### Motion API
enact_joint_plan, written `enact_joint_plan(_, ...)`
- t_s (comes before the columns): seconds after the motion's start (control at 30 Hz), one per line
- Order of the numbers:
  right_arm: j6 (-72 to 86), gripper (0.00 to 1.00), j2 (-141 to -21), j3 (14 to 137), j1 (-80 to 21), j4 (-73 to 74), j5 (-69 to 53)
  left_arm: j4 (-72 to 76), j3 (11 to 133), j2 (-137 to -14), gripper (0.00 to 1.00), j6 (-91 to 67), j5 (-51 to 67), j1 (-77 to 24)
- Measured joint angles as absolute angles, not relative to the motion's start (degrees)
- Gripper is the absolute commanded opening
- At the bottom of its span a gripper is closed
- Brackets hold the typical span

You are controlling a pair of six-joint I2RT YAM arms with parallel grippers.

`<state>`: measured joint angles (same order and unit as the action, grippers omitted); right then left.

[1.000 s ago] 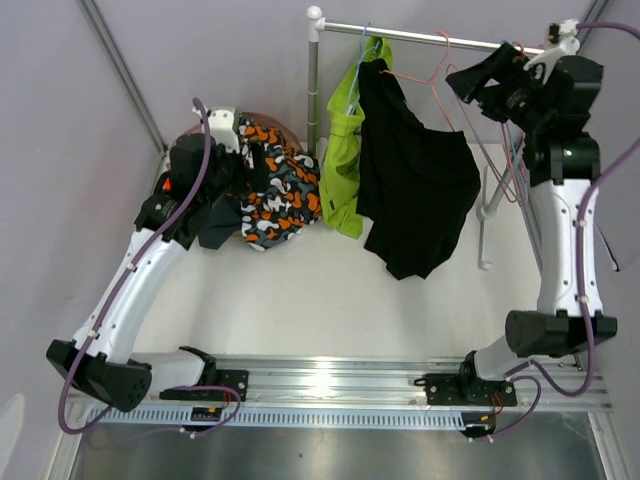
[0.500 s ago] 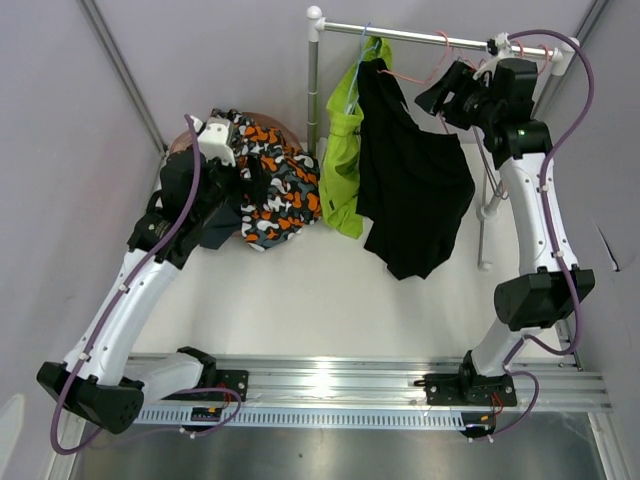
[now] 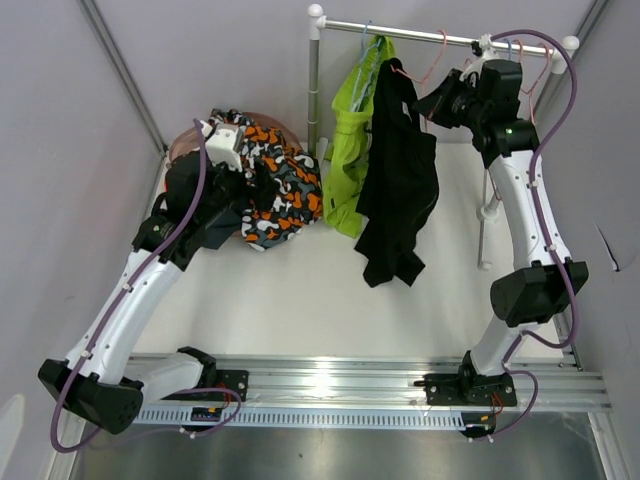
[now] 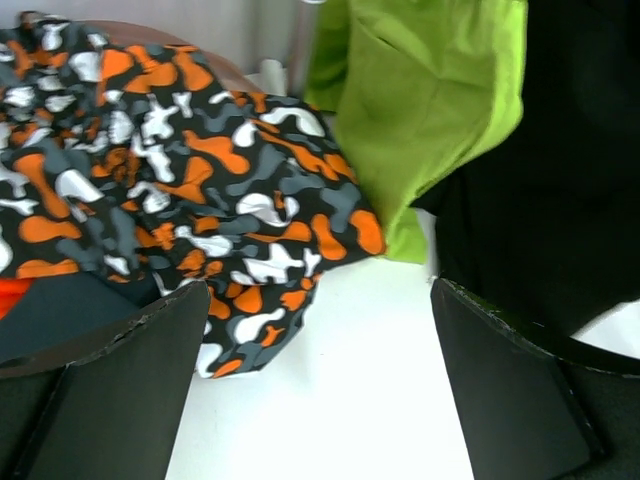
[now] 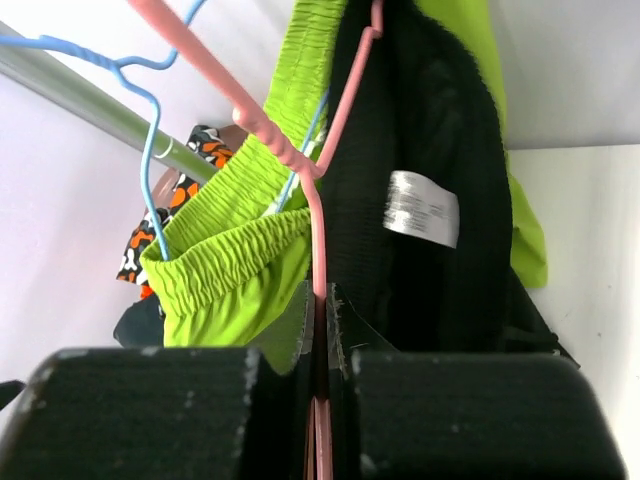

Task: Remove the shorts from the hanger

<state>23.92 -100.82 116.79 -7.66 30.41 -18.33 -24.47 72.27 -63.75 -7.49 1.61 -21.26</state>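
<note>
My left gripper swings past the lime-green shorts next, turning toward the black pair's lower hem [image 3: 394, 272]. It then closes there, since my right gripper already holds the pink hanger.
Black shorts [image 3: 400, 180] hang from a pink wire hanger [image 3: 432, 62] on the rail [image 3: 440, 38]. My right gripper [image 3: 432, 103] is up at the rail, just right of the shorts. In the right wrist view it [image 5: 321, 300] is shut on the pink hanger [image 5: 318, 215], whose wire runs between the pads; the black shorts [image 5: 430, 150] with a white label hang just behind. My left gripper [image 4: 320, 295] stands open by the camouflage shorts, holding nothing, with the black shorts [image 4: 560, 180] at its right.
Lime-green shorts [image 3: 350, 140] hang on a blue hanger [image 5: 150, 170] left of the black pair. Camouflage shorts [image 3: 280, 190] lie heaped over a brown basket [image 3: 185, 140] at the back left. The rack's post [image 3: 313, 90] stands behind them.
My right gripper came down and left from the rail's end to the pink hanger and closed on it. The black shorts swung and now hang narrower. The left arm barely shifted.
</note>
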Motion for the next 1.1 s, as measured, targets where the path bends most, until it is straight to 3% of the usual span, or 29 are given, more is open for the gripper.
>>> enact_joint_plan(0.13,23.94,0.00,-100.82,117.60,-7.68,31.31,-17.58,-24.38,72.58,-63.75,0.99,-6.87,5.67,-24.95)
enact_joint_plan(0.5,25.74,0.00,-96.40,123.90,-8.36,37.30,-15.03,-11.27,72.99,-65.14,0.99,-4.43,18.26,-48.10)
enact_joint_plan(0.73,28.01,0.00,-86.91,120.99,-11.16,38.57,-12.08,-1.41,75.37,-77.54,0.99,-3.92,18.85,-55.96)
enact_joint_plan(1.0,30.55,0.00,-79.94,116.86,-12.69,41.65,-10.35,0.10,82.89,-91.94,0.98,-2.33,18.13,-59.94)
enact_joint_plan(1.03,30.65,0.00,-79.37,116.44,-12.69,41.89,-10.26,0.34,83.59,-92.82,0.93,-2.31,17.89,-60.07)
enact_joint_plan(1.07,30.74,0.00,-78.89,116.05,-12.69,42.02,-10.11,0.36,84.29,-93.56,0.59,-2.35,17.67,-60.23)
enact_joint_plan(1.1,30.89,0.00,-78.50,115.77,-12.69,42.11,-9.96,0.43,85.10,-94.24,0.38,-2.59,17.39,-60.27)
